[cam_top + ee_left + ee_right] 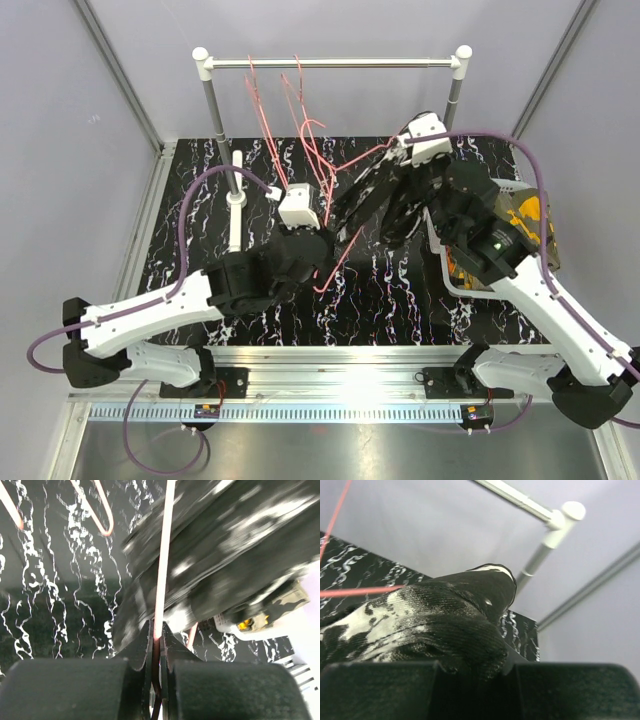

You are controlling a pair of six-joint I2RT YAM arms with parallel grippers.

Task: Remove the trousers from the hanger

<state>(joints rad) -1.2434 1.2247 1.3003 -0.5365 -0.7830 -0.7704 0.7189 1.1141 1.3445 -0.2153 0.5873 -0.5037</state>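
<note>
The right gripper pulls the trousers off the hanger next, down over the white basket, and releases, since that basket lies below and to its right in the top view.
The black trousers with white splotches (362, 203) hang in the air over the mat, draped on a pink wire hanger (335, 262). My right gripper (392, 160) is shut on their upper end; in the right wrist view the cloth (435, 625) bulges out between the jaws. My left gripper (322, 248) is shut on the hanger's sloping arm, beside the trousers (225, 545). The camouflage trousers (522, 215) lie in the white basket (436, 240) at the right. A bit of orange cloth (456, 268) shows under the right arm.
A clothes rail (340, 63) on two posts stands at the back with two empty pink hangers (262, 120). A white post base (236, 200) stands on the black marbled mat (400, 310). Grey walls close in on both sides.
</note>
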